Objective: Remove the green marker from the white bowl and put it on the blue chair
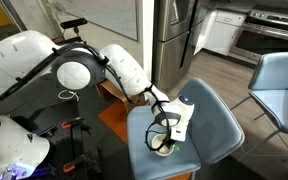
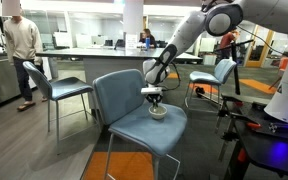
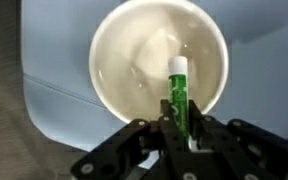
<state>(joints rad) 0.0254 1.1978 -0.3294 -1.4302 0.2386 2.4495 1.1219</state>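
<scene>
My gripper moves sideways off the white bowl [image 1: 163,148] next, then down onto the bare chair seat to release the marker, as it still hangs over the bowl.
In the wrist view the green marker [image 3: 178,95] stands lengthwise over the white bowl [image 3: 134,60], its lower end pinched between my gripper's [image 3: 180,135] two black fingers. The bowl sits on the padded grey-blue seat of the blue chair [image 3: 54,110]. In both exterior views my gripper [image 1: 170,128] [image 2: 155,96] hangs straight down just above the bowl [image 1: 163,148] [image 2: 158,113], which rests in the middle of the chair seat [image 1: 209,125] [image 2: 134,125]. The marker shows as a small green spot at the bowl's edge in the first exterior view.
A similar blue chair on thin metal legs [image 1: 279,85] [image 2: 216,73] stands nearby. Another chair [image 2: 69,90] and a standing person [image 2: 24,50] are further off. A black equipment stand [image 2: 269,140] is beside the robot base, with kitchen appliances [image 1: 274,35] behind.
</scene>
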